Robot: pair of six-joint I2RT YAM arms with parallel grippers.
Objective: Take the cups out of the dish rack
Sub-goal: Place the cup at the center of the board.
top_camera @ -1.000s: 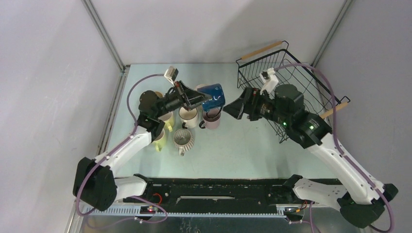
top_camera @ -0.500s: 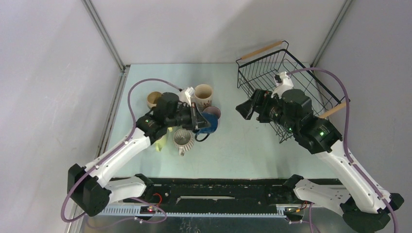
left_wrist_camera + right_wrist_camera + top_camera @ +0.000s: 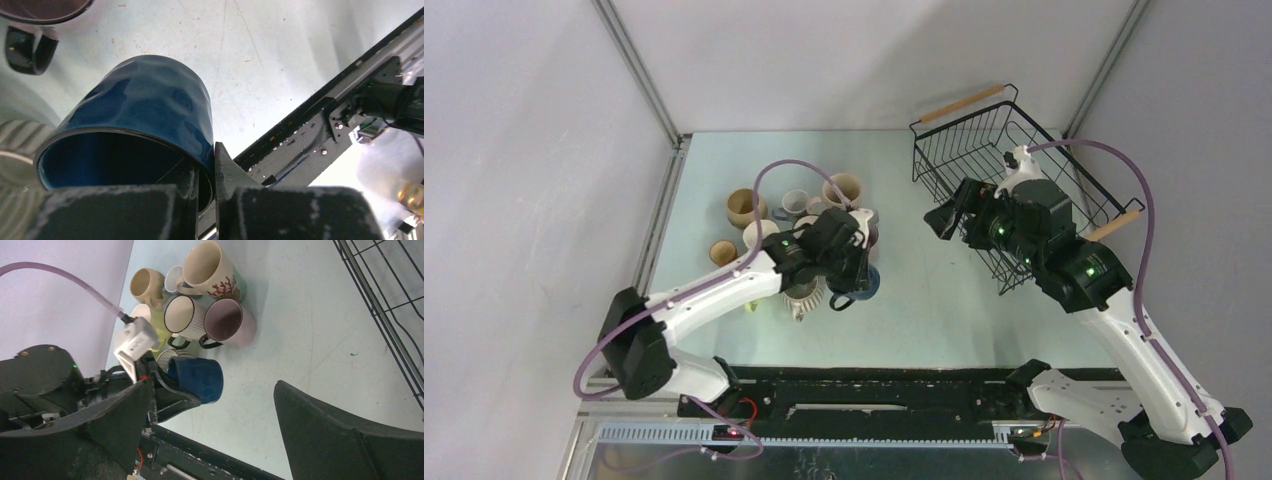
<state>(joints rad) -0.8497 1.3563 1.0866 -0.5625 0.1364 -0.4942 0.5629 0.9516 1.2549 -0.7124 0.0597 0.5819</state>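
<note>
The bare tabletop (image 3: pixel 850 305) beside the ribbed cup is a free spot below my left gripper. My left gripper will lower toward it and release the blue cup's rim.
My left gripper (image 3: pixel 850 268) is shut on the rim of the dark blue cup (image 3: pixel 864 286), one finger inside and one outside. The blue cup (image 3: pixel 145 100) hangs tilted, low over the table, just in front of the cluster of cups; the blue cup (image 3: pixel 200 377) also shows in the right wrist view. In the cluster stand a floral cup (image 3: pixel 212 270), a mauve cup (image 3: pixel 230 322), a ribbed cup (image 3: pixel 182 315) and a tan cup (image 3: pixel 145 285). My right gripper (image 3: pixel 944 215) is open and holds nothing, beside the near left corner of the black wire dish rack (image 3: pixel 1024 150).
The rack sits at the back right with wooden handles (image 3: pixel 964 100). My right arm (image 3: pixel 1064 260) lies over its front part. Grey walls close in both sides. A black rail (image 3: pixel 874 385) runs along the table's near edge.
My left arm has carried the blue cup from above the back right part of the cluster down to its front right side. My right gripper has drawn back a little toward the rack, still open.
</note>
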